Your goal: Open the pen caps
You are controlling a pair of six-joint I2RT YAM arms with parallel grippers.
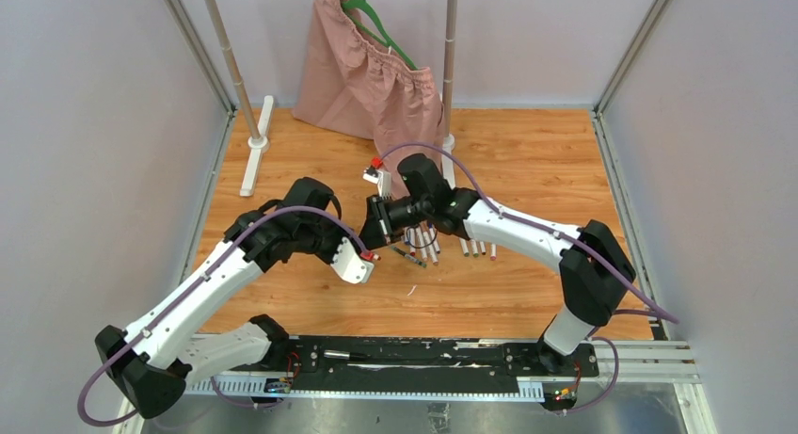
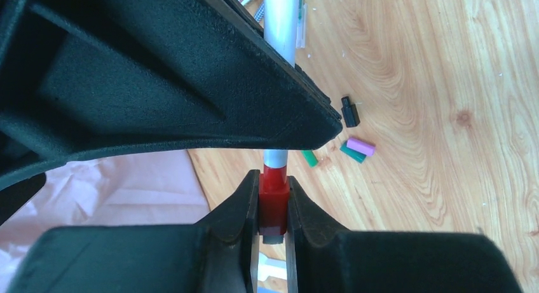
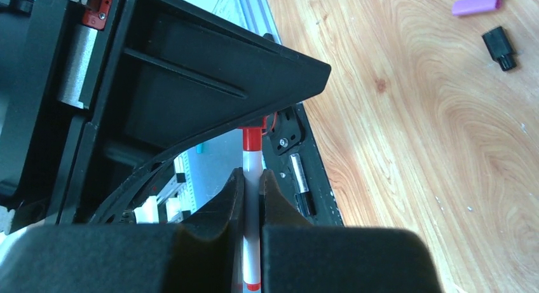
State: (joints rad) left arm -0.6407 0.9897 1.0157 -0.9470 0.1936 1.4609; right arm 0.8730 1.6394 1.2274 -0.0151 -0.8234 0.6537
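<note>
My right gripper goes to the right in the top view next, then down to release, since the gap between pen rows lies below it on that side.
My left gripper is shut on the red pen cap, which sits on the end of a white pen barrel. My right gripper is shut on that same white barrel, with the red cap showing beyond its fingertips. In the top view the two grippers meet tip to tip at mid-table, left and right. Loose caps lie on the wood: black, purple, green and teal.
Several white pens lie in rows on the wooden table, one row under the right gripper and another to its right. A pink cloth hangs on a green hanger at the back, between two rack poles.
</note>
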